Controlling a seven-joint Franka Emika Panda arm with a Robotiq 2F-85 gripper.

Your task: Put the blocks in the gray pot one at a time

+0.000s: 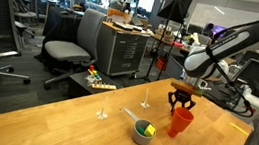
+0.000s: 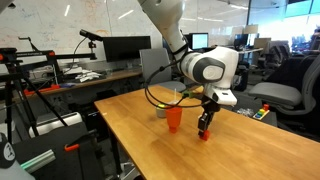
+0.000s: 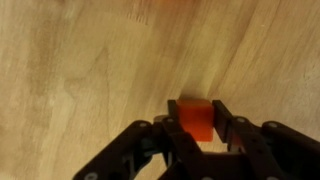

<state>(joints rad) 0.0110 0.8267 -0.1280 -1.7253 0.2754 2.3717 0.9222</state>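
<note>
The robot will lift its gripper past the red-orange cup next and then bring it down over the gray pot's open top, because yellow and green blocks lie there.
My gripper is shut on a small orange-red block, with a finger pressed against each side, at or just above the wooden table top. In both exterior views the gripper hangs low over the table close to the red-orange cup. The block shows at the fingertips. The gray pot stands nearer the table's front, its handle pointing away. It holds a yellow and a dark green block. In an exterior view the pot is partly hidden behind the cup.
The wooden table has edges close on several sides. Two thin clear stands rise from it near the pot. Office chairs, a drawer cabinet and desks with monitors surround it.
</note>
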